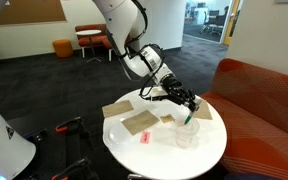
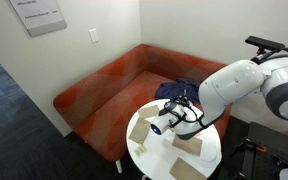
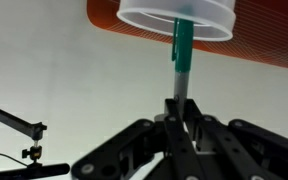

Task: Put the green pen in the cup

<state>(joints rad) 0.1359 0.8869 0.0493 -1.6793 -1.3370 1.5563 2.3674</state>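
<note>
My gripper moves down toward the clear cup's opening [image 1: 186,123] [image 3: 206,27] next and releases the pen. The cup's opening lies below, with the pen's green tip at the cup's rim.
The green pen [image 3: 183,50] is gripped by its grey end between my gripper's [image 3: 181,112] fingers in the wrist view. Its green tip points into the rim of the clear cup [image 3: 174,14] at the top of that view. In an exterior view the gripper [image 1: 187,103] hangs right above the cup [image 1: 187,133] on the white round table [image 1: 164,155], with the green pen [image 1: 190,117] pointing down toward the cup's mouth. In the opposite exterior view the gripper [image 2: 165,118] is over the table [image 2: 149,150], and the cup is not clearly visible there.
Flat brown cardboard pieces [image 1: 119,108] [image 1: 138,124] lie on the table, with a small red item [image 1: 144,138] near them. An orange-red sofa [image 2: 104,90] wraps behind the table. A dark cloth [image 2: 179,90] lies on the sofa.
</note>
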